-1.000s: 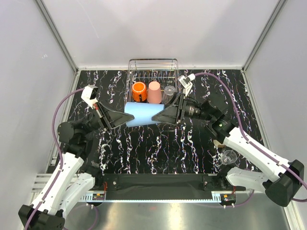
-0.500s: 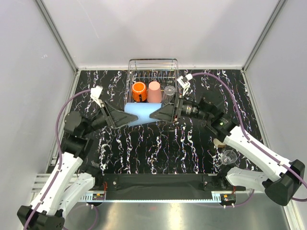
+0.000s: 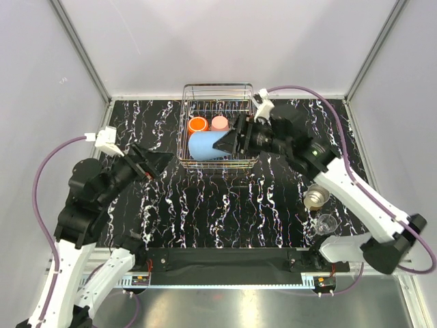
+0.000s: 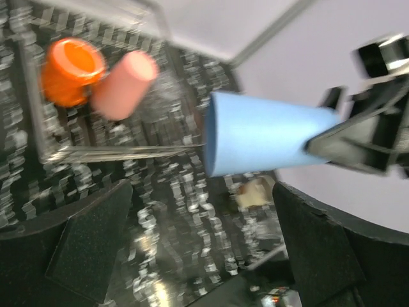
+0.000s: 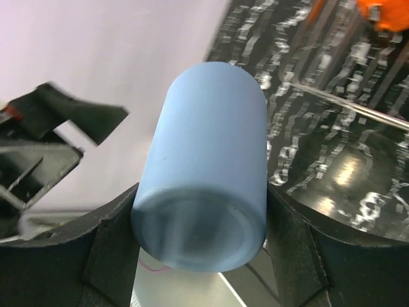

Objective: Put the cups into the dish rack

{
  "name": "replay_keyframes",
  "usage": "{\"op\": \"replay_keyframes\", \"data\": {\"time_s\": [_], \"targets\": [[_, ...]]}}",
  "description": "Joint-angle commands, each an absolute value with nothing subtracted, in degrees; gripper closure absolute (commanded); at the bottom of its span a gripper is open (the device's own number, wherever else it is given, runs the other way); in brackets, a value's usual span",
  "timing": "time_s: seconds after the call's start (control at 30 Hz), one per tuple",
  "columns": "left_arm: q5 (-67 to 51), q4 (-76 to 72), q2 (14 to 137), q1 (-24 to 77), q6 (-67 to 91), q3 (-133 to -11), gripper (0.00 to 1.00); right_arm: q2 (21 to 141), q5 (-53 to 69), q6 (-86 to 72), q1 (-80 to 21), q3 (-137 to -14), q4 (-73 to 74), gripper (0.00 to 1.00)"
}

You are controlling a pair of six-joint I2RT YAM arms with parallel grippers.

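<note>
The robot's right gripper should next tilt down and lower to let go of the blue cup in the rack's near corner beside the tumbler, because the cup hangs sideways.
The light blue cup hangs on its side over the front of the dish rack, with my right gripper shut on its base end. The right wrist view shows the blue cup squeezed between both pads. An orange mug and a salmon-pink tumbler stand inside the rack. My left gripper is open and empty, well to the left of the cup. From the left wrist, the blue cup floats ahead, apart from the open left gripper.
A beige metallic cup and a clear glass stand on the marbled table at the right, beside the right arm. White walls close in the table on three sides.
My left gripper opened, let go of the blue cup and drew back to the left. The right gripper carried the cup down toward the rack.
</note>
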State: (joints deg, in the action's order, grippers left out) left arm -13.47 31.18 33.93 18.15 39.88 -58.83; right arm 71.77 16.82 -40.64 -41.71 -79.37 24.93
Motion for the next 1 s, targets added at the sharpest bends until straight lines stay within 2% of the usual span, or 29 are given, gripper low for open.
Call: {"op": "replay_keyframes", "data": {"time_s": [0.0,0.37,0.47,0.77,0.97], "targets": [[-4.8,38.1,37.2,18.1,33.1,-59.2,0.01,77.4,8.5,-37.2,-42.0,-87.1,35.4,1.0],[-2.5,34.1,42.4,18.1,27.2,-55.2,0.01,99.1,-3.9,-32.8,-40.5,-111.8,54.9,1.0],[-1.3,32.4,42.5,18.1,25.7,-54.4,0.01,103.4,-4.7,-32.0,-39.0,-115.3,57.1,1.0],[-0.6,29.1,46.7,18.2,23.4,-50.2,0.01,108.8,-4.3,-32.2,-36.0,-117.2,58.0,1.0],[-1.3,30.2,48.4,17.9,22.4,-51.5,0.01,110.4,-5.4,-32.5,-35.0,-116.6,58.6,1.0]]}}
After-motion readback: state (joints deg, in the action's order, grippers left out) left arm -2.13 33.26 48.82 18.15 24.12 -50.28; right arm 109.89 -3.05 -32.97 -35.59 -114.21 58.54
